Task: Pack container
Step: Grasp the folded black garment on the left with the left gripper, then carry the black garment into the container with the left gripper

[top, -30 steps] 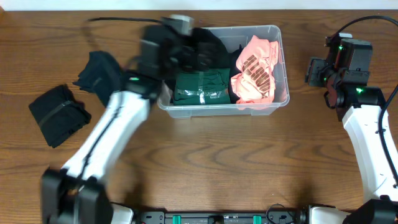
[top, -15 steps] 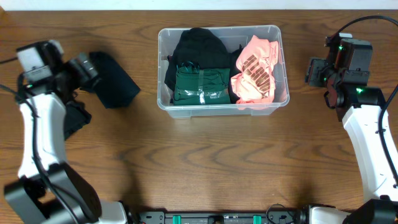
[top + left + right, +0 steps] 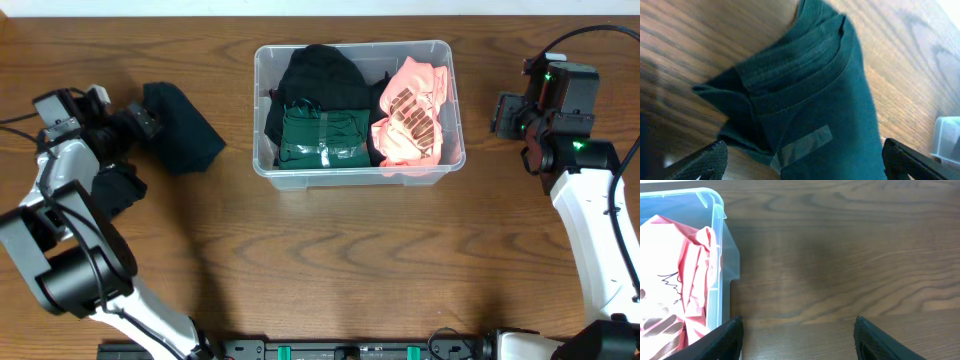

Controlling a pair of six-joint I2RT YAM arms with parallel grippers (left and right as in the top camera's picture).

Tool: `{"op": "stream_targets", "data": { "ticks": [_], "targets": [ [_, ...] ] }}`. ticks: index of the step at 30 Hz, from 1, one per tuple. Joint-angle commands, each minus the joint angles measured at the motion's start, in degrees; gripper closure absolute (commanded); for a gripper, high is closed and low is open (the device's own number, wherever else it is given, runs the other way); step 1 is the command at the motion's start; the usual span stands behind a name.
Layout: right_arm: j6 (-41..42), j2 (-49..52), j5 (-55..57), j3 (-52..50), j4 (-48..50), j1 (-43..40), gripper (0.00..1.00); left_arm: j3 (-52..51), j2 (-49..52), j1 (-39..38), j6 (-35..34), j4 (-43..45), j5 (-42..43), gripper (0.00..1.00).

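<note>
I should lower the open fingers of my left gripper onto the taped side of the folded dark teal garment [image 3: 188, 138], since that side already lies between them.
The clear plastic container [image 3: 350, 178] stands at the back middle of the table. It holds a black garment [image 3: 320, 72], a folded green garment [image 3: 323, 140] and a pink garment [image 3: 410, 115]. My left gripper [image 3: 143, 121] is open at the far left, its fingers on either side of a folded dark teal garment [image 3: 188, 138]. In the left wrist view this garment [image 3: 810, 100] carries a strip of clear tape [image 3: 802, 147] and lies between the open fingers [image 3: 802, 165]. My right gripper [image 3: 505, 115] is open and empty, right of the container; the right wrist view [image 3: 797, 340] shows bare wood between its fingers.
A folded black garment [image 3: 118, 190] lies on the table at the left, partly under my left arm. The container's corner shows in the left wrist view [image 3: 947, 135] and in the right wrist view [image 3: 715, 210], with the pink garment [image 3: 680, 280] inside.
My left arm has swung from over the container's left end out to the far left and now sits at the dark teal garment. The right arm has not moved.
</note>
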Motion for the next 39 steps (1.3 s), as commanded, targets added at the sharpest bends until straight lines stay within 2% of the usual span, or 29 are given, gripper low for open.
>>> {"op": "stream_targets", "data": {
  "ticks": [1,9,12,15,18,19,22,27,32,39],
  "targets": [
    [0.76,0.17,0.52,-0.02,-0.2,-0.46,0.32,0.28,2.71,0.04,0.28,0.35,2.12,0.02],
    [0.98,0.17,0.48,-0.02,-0.22,-0.46,0.32,0.28,6.84,-2.45,0.15,1.75,2.1,0.0],
    [0.98,0.17,0.5,-0.02,-0.24,-0.46,0.32,0.28,7.56,-4.76,0.13,2.29,1.42,0.04],
    [0.96,0.17,0.5,-0.02,-0.7,-0.46,0.32,0.28,7.56,-6.78,-0.7,2.27,-1.53,0.16],
    [0.96,0.17,0.52,-0.02,-1.57,-0.46,0.32,0.28,7.56,-8.02,-1.01,2.27,-2.27,0.38],
    [0.96,0.17,0.52,-0.02,-1.77,-0.46,0.32,0.28,7.54,-8.22,-1.29,2.25,-2.25,0.48],
    [0.96,0.17,0.52,-0.02,-1.88,-0.46,0.32,0.28,7.54,-8.33,-3.17,2.27,-2.25,0.67],
    [0.96,0.17,0.52,-0.02,-1.9,-0.46,0.32,0.28,6.62,-8.33,-3.15,2.21,-2.19,0.87],
    [0.96,0.17,0.52,-0.02,-1.88,-0.46,0.32,0.28,0.24,-8.33,-3.1,2.21,-2.19,0.92],
    [0.94,0.17,0.55,-0.02,-1.68,-0.46,0.31,0.28,-16.26,-9.33,-3.13,2.21,-2.16,0.94]
  ]
}}
